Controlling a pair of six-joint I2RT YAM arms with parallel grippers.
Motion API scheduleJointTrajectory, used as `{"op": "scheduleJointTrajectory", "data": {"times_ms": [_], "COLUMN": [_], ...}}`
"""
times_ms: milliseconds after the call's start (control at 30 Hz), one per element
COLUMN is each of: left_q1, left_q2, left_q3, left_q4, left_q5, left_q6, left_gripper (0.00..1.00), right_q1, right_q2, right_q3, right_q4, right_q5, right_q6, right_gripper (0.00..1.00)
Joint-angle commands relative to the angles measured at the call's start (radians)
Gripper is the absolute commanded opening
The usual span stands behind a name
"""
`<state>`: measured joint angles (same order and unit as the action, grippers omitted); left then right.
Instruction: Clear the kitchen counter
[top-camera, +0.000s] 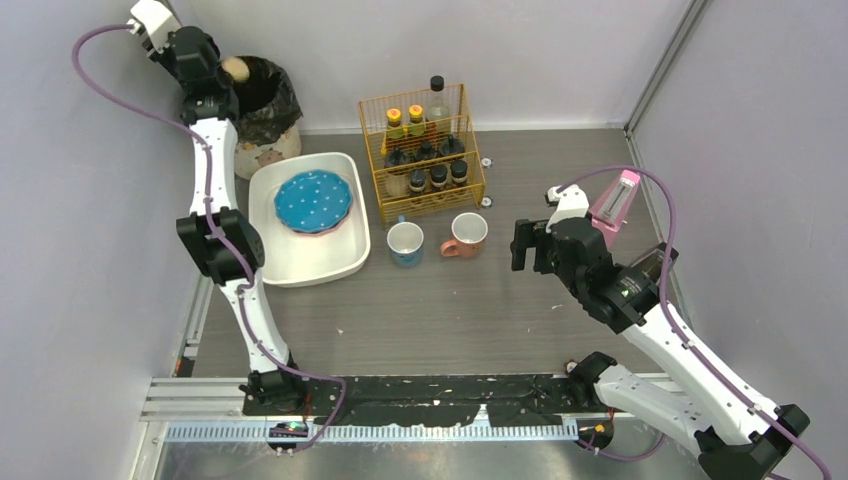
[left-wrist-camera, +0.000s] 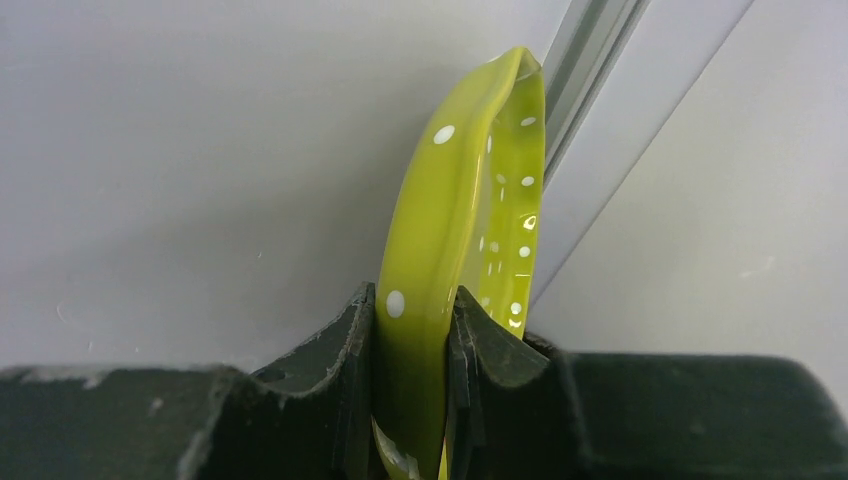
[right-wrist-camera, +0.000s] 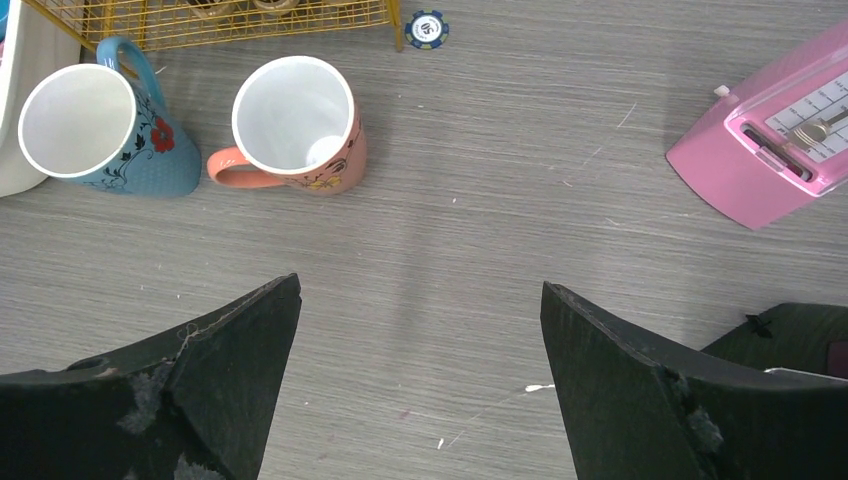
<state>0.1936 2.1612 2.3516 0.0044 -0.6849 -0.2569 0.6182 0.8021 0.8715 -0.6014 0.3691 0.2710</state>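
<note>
My left gripper holds the yellow-green plate. I will move it back and down over the blue dotted plate (top-camera: 313, 200) and let go of the yellow-green one, because the white tub already has a plate in it.
The kitchen counter (top-camera: 450, 310) is a grey wood-grain top, also seen in the right wrist view (right-wrist-camera: 480, 180). My left gripper (left-wrist-camera: 412, 300) is shut on the rim of a yellow-green plate with white dots (left-wrist-camera: 470, 170), held on edge in front of the lilac wall. In the top view the left arm reaches to the far left corner by a black-lined bin (top-camera: 265, 105). My right gripper (right-wrist-camera: 420, 290) is open and empty above bare counter, right of a pink mug (right-wrist-camera: 295, 125) and a blue mug (right-wrist-camera: 95, 130). It also shows in the top view (top-camera: 525, 245).
A white tub (top-camera: 345, 250) holds a blue dotted plate (top-camera: 313, 201). A yellow wire basket of bottles (top-camera: 422, 150) stands at the back. A pink appliance (top-camera: 615, 197) sits at the right wall. A small round chip (right-wrist-camera: 427, 28) lies by the basket.
</note>
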Motion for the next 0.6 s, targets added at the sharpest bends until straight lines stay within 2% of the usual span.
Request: {"op": "scheduleJointTrajectory", "data": {"times_ms": [0, 100, 233, 400, 567], "left_q1": [-0.011, -0.012, -0.011, -0.012, -0.013], "left_q2": [-0.01, -0.008, -0.038, -0.13, -0.293], "left_q3": [0.075, 0.058, 0.052, 0.012, -0.164], "left_q4": [0.26, 0.27, 0.259, 0.221, 0.206], "left_q5": [-0.007, -0.005, 0.021, 0.066, 0.129], "left_q6": [0.239, 0.29, 0.273, 0.107, -0.087], "left_gripper": [0.0, 0.0, 0.0, 0.0, 0.0], "right_q1": [-0.006, -0.007, -0.008, -0.007, -0.008], "right_q2": [0.005, 0.008, 0.001, -0.004, -0.024], "right_q3": [0.05, 0.05, 0.041, 0.034, 0.026], "right_q4": [0.013, 0.002, -0.006, -0.005, -0.005], "right_q5": [0.001, -0.007, -0.016, -0.028, -0.047], "right_q6": [-0.015, -0.015, -0.013, -0.011, -0.012], "right_gripper": [0.95, 0.95, 0.95, 0.95, 0.95]}}
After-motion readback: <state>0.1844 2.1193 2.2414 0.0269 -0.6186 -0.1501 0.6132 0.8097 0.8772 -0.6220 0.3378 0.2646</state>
